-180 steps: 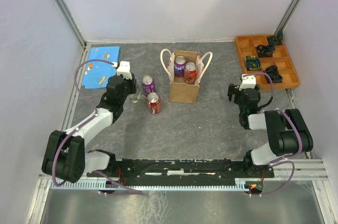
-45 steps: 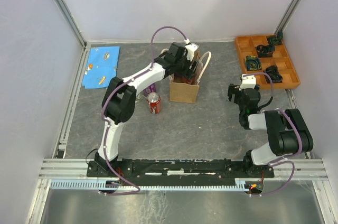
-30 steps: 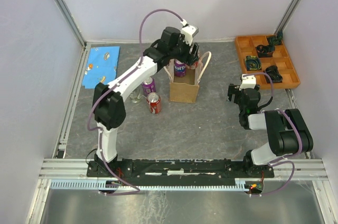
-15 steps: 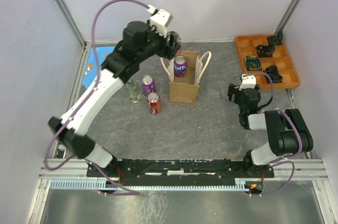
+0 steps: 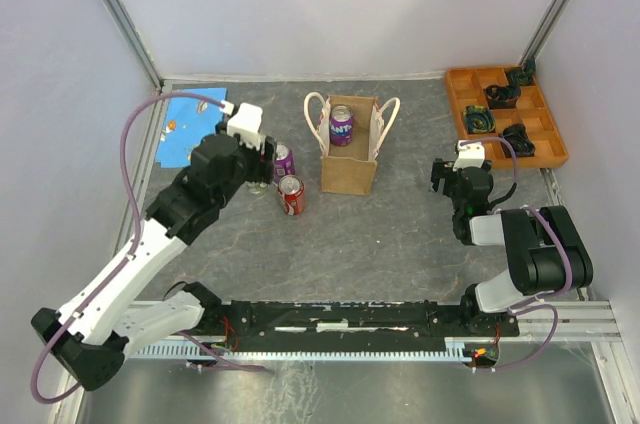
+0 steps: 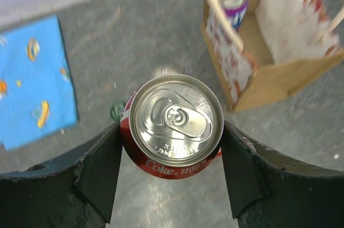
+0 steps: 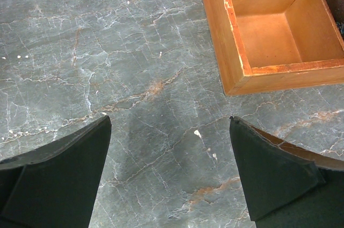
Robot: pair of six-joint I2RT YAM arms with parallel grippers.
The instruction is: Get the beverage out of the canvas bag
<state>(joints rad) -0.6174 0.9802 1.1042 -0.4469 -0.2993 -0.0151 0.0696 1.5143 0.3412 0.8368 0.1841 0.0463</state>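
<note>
The left gripper should lower the Coke can onto the bare tabletop (image 5: 267,213) beside the standing red can, then ease back to release it, because that spot is clear.
The tan canvas bag (image 5: 349,170) stands upright at the middle back, its cream handles (image 5: 316,114) up. A purple can (image 5: 341,124) is still inside it, and the left wrist view shows this purple can (image 6: 232,1) in the bag (image 6: 279,77) at upper right. My left gripper (image 6: 172,131) is shut on a red Coke can (image 6: 174,123), held upright above the table left of the bag. In the top view my left gripper (image 5: 258,156) hides that can. My right gripper (image 7: 169,174) hangs open over bare table.
On the table left of the bag stand a purple can (image 5: 284,157) and a red can (image 5: 291,194), with a green-capped bottle (image 6: 116,111) beside them. A blue cloth (image 5: 190,124) lies at back left. An orange compartment tray (image 5: 505,114) sits at back right.
My left arm lifted the red can out of the bag, swung left and is now high above the table, beside the cans. The right arm has not moved.
</note>
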